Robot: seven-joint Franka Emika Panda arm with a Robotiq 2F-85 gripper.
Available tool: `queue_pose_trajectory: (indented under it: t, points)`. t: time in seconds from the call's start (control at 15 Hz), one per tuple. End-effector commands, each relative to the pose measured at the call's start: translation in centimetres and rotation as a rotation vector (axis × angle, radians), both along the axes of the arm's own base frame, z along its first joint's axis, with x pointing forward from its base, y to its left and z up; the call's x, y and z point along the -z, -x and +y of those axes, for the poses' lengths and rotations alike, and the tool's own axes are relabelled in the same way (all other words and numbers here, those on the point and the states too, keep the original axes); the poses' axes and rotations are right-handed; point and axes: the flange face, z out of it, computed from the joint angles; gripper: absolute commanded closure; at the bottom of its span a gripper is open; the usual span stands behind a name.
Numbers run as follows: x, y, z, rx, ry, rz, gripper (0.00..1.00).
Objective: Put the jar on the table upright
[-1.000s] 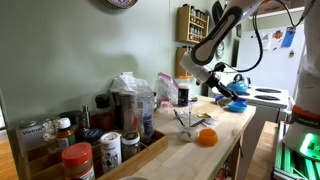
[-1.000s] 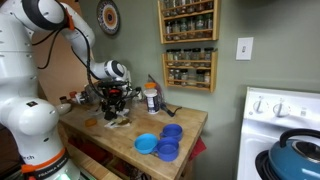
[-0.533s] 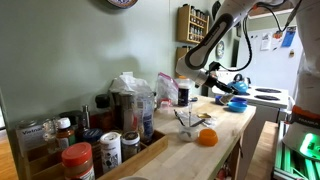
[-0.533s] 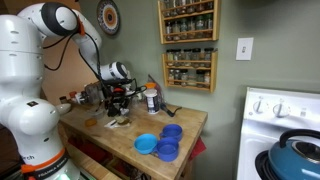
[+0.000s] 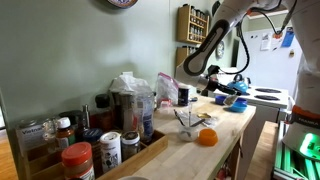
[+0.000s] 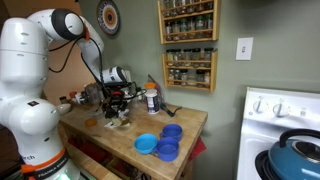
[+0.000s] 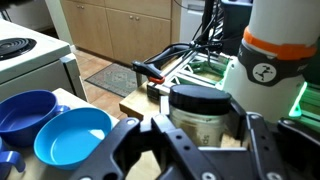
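The tabletop beside the blue bowls is below my gripper, so next my gripper should move down and tilt from its downward slant to level, to stand the jar upright and let go.
In the wrist view a clear jar [image 7: 200, 118] with a black lid stands upright between my fingers [image 7: 262, 135]. My gripper [image 7: 195, 140] is shut on its sides. Under it lies the light wooden table [image 7: 138, 102]. In both exterior views the gripper [image 5: 207, 78] [image 6: 118, 97] hangs low over the table [image 5: 228, 125] [image 6: 152, 126], near the wall. The jar itself is too small and too covered by the hand to pick out there.
Blue bowls [image 7: 70, 138] [image 6: 160, 143] sit beside the gripper, toward the table's end. In the wrist view, the white base of my own arm, with an orange band [image 7: 272, 50] [image 6: 150, 97], stands behind the jar. An orange thing [image 5: 206, 138], spice jars [image 5: 78, 158] and the white stove [image 6: 290, 125] are also here.
The arm's upper links have swung while the hand stayed low over the same patch of table. The gripper has remained shut on the jar.
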Motion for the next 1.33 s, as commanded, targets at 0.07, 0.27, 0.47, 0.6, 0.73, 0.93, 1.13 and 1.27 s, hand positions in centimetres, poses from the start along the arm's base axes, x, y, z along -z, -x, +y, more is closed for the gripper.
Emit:
queue_pose_trajectory:
  t: [0.07, 0.27, 0.47, 0.6, 0.73, 0.93, 1.13, 1.27]
  points:
    - [3.9, -0.5, 1.2, -0.093, 0.089, 0.198, 0.69]
    - [5.2, -1.0, 1.6, -0.159, 0.136, 0.26, 0.69]
    - [5.4, -0.9, 1.6, -0.144, 0.108, 0.222, 0.44]
    - [5.6, -1.3, 1.8, -0.15, 0.105, 0.219, 0.44]
    - [6.0, -1.1, 1.8, -0.154, 0.158, 0.23, 0.69]
    - [7.4, -1.0, 2.1, -0.157, 0.176, 0.238, 0.69]
    - [8.3, -1.1, 2.4, -0.162, 0.174, 0.226, 0.69]
    - [8.6, -1.3, 2.5, -0.159, 0.169, 0.21, 0.69]
